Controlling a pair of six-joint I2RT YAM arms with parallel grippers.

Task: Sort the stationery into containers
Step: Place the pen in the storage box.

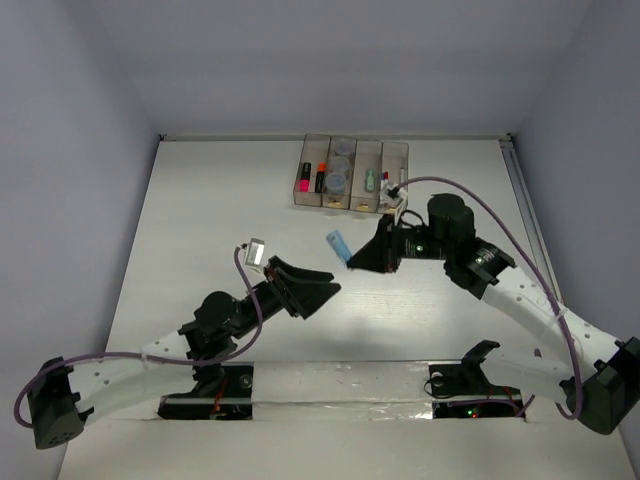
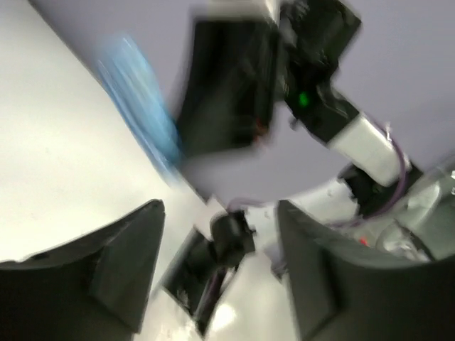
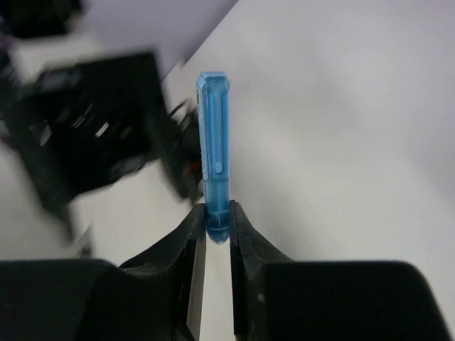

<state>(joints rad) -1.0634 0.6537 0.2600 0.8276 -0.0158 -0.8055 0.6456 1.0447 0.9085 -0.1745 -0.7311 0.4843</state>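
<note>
My right gripper is holding the light-blue piece and will next carry it away from my base and down over the container section with the green piece (image 1: 367, 174), then open.
A light-blue piece (image 1: 338, 246) (image 3: 214, 135) hangs above the table's middle, with my right gripper (image 1: 352, 262) (image 3: 217, 217) shut on its lower end. My left gripper (image 1: 325, 285) (image 2: 220, 206) is just left of it and lower, open, with nothing between its fingers. In the left wrist view the light-blue piece (image 2: 138, 106) shows as a blur at upper left. The containers (image 1: 357, 139) stand at the back centre. They hold pink (image 1: 304, 178) and orange (image 1: 321, 178) markers, round jars (image 1: 340, 165), a green piece (image 1: 369, 181) and pens (image 1: 388, 180).
Grey walls close the table on the left, back and right. Both arm bases sit on a strip along the near edge (image 1: 340, 385). A purple cable (image 1: 520, 250) loops over the right arm.
</note>
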